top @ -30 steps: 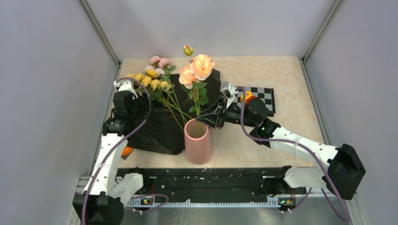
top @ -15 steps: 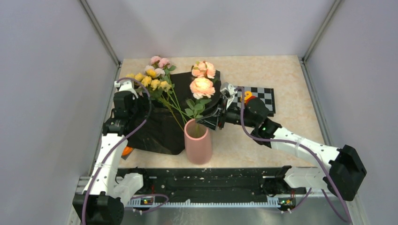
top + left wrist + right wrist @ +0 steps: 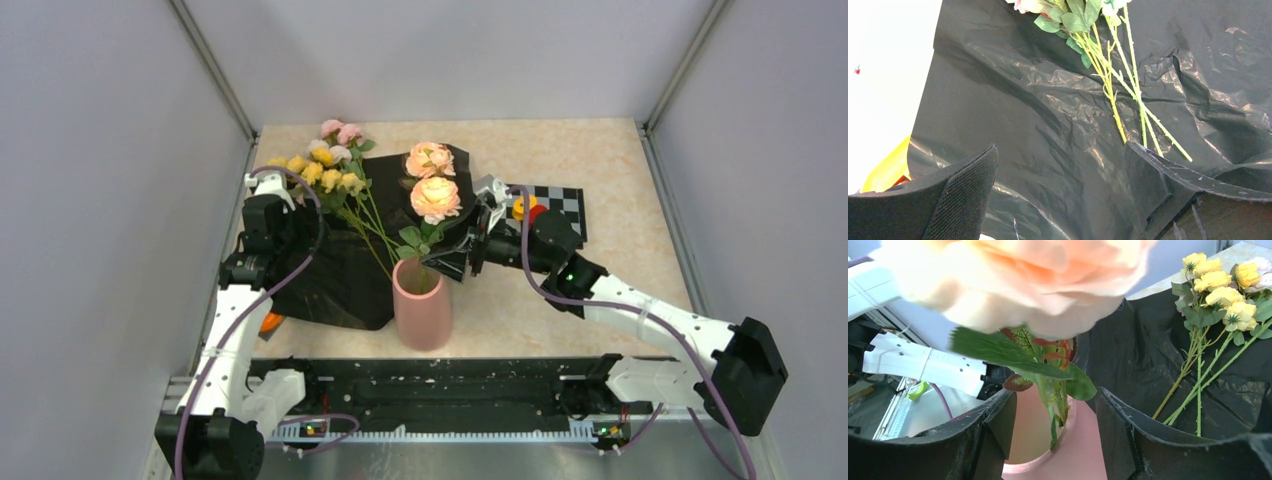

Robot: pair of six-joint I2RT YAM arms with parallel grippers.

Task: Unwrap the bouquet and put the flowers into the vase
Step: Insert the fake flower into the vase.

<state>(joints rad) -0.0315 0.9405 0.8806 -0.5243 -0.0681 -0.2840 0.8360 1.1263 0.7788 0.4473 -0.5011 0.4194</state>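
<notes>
The stem lies below my left gripper and to its right in the top view, so next I will move that gripper down and across onto the yellow flowers' forked stem (image 3: 359, 227) (image 3: 1109, 92).
The pink vase (image 3: 422, 305) stands at the front centre. Peach roses (image 3: 435, 198) stand in it, their stems (image 3: 1059, 407) going down into the mouth of the vase (image 3: 1068, 450). My right gripper (image 3: 452, 262) is open just right of the vase mouth, and in the right wrist view the right gripper (image 3: 1053, 427) has its fingers either side of the stems without touching them. The black wrapping paper (image 3: 345, 275) of the bouquet lies spread flat. Yellow and pink flowers (image 3: 325, 172) lie on it. My left gripper (image 3: 283, 240) hovers open over the paper (image 3: 1048, 100), near the long green stems (image 3: 1118, 90).
A checkered mat (image 3: 560, 205) lies behind the right arm, with small yellow and red blocks (image 3: 527, 207) on it. An orange object (image 3: 270, 322) pokes out from under the paper's left edge. Grey walls close in the table on three sides.
My right gripper has opened and let go of the peach rose stem. The roses have sunk lower into the vase. The left arm has not moved.
</notes>
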